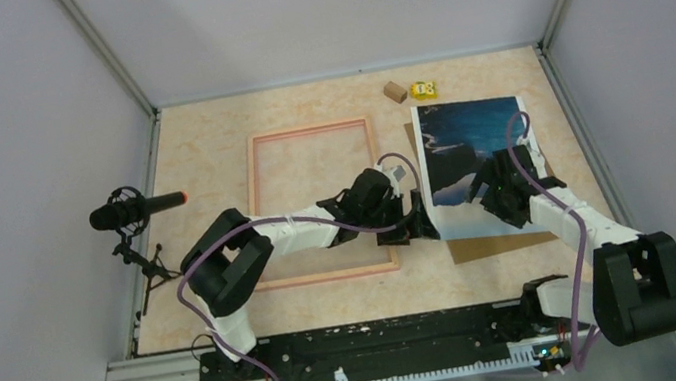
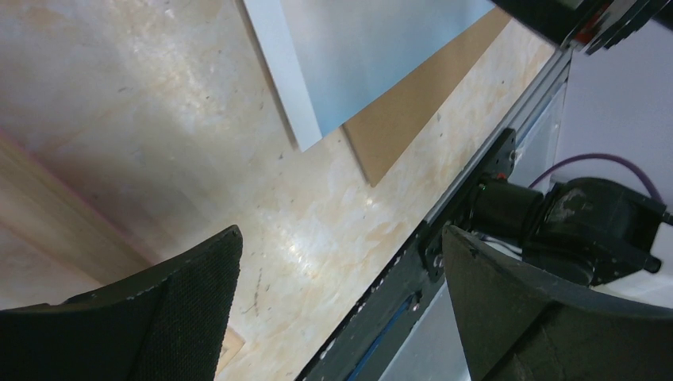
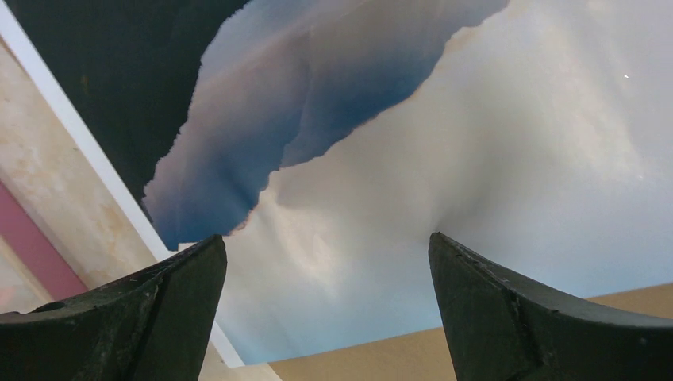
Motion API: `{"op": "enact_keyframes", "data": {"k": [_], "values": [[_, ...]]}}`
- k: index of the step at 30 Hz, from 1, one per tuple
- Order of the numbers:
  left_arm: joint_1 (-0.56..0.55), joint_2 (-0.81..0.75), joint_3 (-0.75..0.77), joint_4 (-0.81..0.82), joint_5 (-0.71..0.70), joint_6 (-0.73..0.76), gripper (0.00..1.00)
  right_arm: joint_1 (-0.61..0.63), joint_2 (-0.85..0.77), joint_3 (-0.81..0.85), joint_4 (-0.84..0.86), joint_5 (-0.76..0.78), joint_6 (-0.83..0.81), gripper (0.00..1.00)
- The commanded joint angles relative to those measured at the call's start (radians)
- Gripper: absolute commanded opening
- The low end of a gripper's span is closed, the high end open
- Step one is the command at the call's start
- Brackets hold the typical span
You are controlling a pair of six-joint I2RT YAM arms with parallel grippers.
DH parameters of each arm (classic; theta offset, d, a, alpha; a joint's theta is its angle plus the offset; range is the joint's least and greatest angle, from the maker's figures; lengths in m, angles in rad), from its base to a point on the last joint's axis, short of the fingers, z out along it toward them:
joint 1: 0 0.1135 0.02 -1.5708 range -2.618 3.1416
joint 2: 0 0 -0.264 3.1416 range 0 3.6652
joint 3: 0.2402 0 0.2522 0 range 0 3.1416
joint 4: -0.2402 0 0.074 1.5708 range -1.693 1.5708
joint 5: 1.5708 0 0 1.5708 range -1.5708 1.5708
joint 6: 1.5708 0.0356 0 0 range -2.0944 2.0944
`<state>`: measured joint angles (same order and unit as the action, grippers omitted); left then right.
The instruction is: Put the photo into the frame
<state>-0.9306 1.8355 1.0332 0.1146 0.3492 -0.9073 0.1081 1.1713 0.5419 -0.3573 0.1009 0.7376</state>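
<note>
My left gripper should next move down and across to the photo's white-edged near corner (image 1: 440,235) (image 2: 303,133), which lies to the gripper's right in the top view and sticks out past the side of the brown board.
The photo (image 1: 469,146) lies picture side up at the right of the table, on top of a brown backing board (image 1: 489,245). The pinkish light-wood frame (image 1: 307,134) lies flat to its left, holding nothing. My left gripper (image 1: 416,221) is open and empty just left of the photo's near-left corner (image 2: 305,135). My right gripper (image 1: 496,189) is open and empty over the photo's pale lower part (image 3: 476,159); whether it touches the print I cannot tell. A pink rail of the frame (image 3: 32,246) shows at the left of the right wrist view.
A small brown block (image 1: 394,91) and a yellow toy (image 1: 423,90) sit at the back of the table. A black microphone on a stand (image 1: 130,213) is at the left edge. A black rail (image 1: 367,343) runs along the near edge.
</note>
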Motion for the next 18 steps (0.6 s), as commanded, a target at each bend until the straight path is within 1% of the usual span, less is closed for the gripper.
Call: {"op": "enact_keyframes", "data": {"k": [1, 4, 7, 12, 18], "values": [[-0.027, 0.054, 0.028, 0.039, -0.179, -0.098, 0.98, -0.009, -0.016, -0.048, 0.1, -0.059, 0.031, 0.95], [-0.034, 0.096, 0.048, 0.012, -0.217, -0.124, 0.98, -0.014, -0.022, -0.066, 0.102, -0.056, 0.031, 0.95], [-0.034, 0.137, 0.057, 0.062, -0.16, -0.143, 0.98, -0.02, -0.033, -0.078, 0.105, -0.056, 0.032, 0.95], [-0.034, 0.168, 0.011, 0.22, -0.046, -0.235, 0.98, -0.027, -0.042, -0.083, 0.111, -0.059, 0.026, 0.95], [-0.021, 0.182, -0.077, 0.49, 0.039, -0.346, 0.98, -0.031, -0.033, -0.083, 0.122, -0.086, 0.014, 0.95]]}}
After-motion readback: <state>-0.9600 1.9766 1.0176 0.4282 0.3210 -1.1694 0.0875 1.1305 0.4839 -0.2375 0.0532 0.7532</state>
